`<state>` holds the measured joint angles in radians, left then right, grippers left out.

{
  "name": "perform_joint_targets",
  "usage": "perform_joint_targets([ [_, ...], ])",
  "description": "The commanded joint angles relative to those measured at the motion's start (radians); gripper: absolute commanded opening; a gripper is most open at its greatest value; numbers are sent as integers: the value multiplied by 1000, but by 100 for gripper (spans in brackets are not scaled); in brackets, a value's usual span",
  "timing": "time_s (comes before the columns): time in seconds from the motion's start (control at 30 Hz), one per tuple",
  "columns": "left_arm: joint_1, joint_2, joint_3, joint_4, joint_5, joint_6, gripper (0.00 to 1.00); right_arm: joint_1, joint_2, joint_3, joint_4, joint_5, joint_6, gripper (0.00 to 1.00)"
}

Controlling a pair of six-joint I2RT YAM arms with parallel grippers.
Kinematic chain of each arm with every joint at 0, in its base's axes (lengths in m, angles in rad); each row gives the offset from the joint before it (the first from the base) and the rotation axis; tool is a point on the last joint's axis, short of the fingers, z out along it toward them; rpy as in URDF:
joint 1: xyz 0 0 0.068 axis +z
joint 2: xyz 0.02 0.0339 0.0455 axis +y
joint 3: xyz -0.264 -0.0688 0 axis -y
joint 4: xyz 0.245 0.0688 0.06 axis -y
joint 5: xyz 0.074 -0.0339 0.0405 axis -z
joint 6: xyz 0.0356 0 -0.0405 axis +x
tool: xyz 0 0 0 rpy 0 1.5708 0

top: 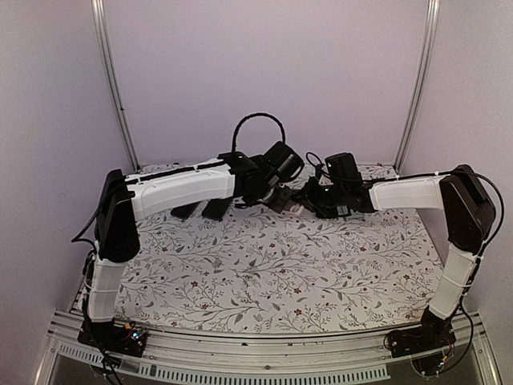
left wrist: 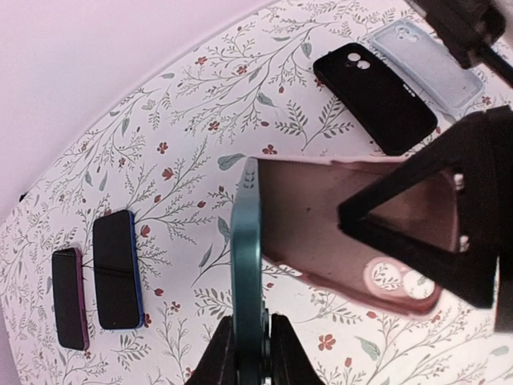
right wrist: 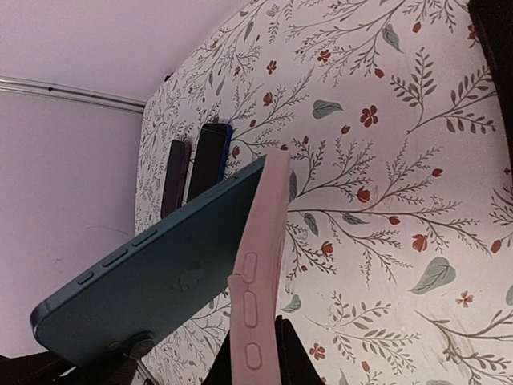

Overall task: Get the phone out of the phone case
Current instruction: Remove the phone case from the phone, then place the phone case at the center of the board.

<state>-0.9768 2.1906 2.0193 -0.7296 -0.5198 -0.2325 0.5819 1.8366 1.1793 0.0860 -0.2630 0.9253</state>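
Next I will move my right gripper to the right in the top view, then down to release, since the cloth past the clear case lies below it that way.
Above the cloth, the teal phone [left wrist: 245, 241] stands on edge, and my left gripper [left wrist: 248, 325] is shut on its lower end. The pink phone case [left wrist: 321, 233] splays away from the phone in a V and meets it only at the far end. My right gripper [right wrist: 255, 337] is shut on the phone case [right wrist: 260, 265] near its side buttons, with the phone's teal back [right wrist: 152, 273] to its left. From above, both grippers [top: 292, 197] meet over the back middle of the table, and the phone and case are mostly hidden between them.
On the floral cloth [left wrist: 192, 120] lie a black case [left wrist: 375, 95] and a clear case [left wrist: 429, 64] to the far right. A blue phone [left wrist: 118, 269] and a dark maroon phone [left wrist: 70, 297] lie to the left. The back wall is close behind.
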Motion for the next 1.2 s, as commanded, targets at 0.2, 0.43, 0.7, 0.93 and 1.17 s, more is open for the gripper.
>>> perform_joint_targets([
  [0.2,82,-345,-318,423,-33,285,0,-121,-130,-121,66,-37,-75,0],
  [0.43,89,-464,-667,874,35,620,0,-261,-194,-189,105,-81,-61,0],
  [0.7,103,-368,-782,1107,187,919,0,-457,-239,-272,198,-122,20,0],
  [0.93,135,-269,-736,1046,322,1026,0,-607,-256,-320,248,-111,77,0],
  [1.17,175,-152,-674,1020,277,1115,0,-671,-190,-313,297,-115,108,0],
])
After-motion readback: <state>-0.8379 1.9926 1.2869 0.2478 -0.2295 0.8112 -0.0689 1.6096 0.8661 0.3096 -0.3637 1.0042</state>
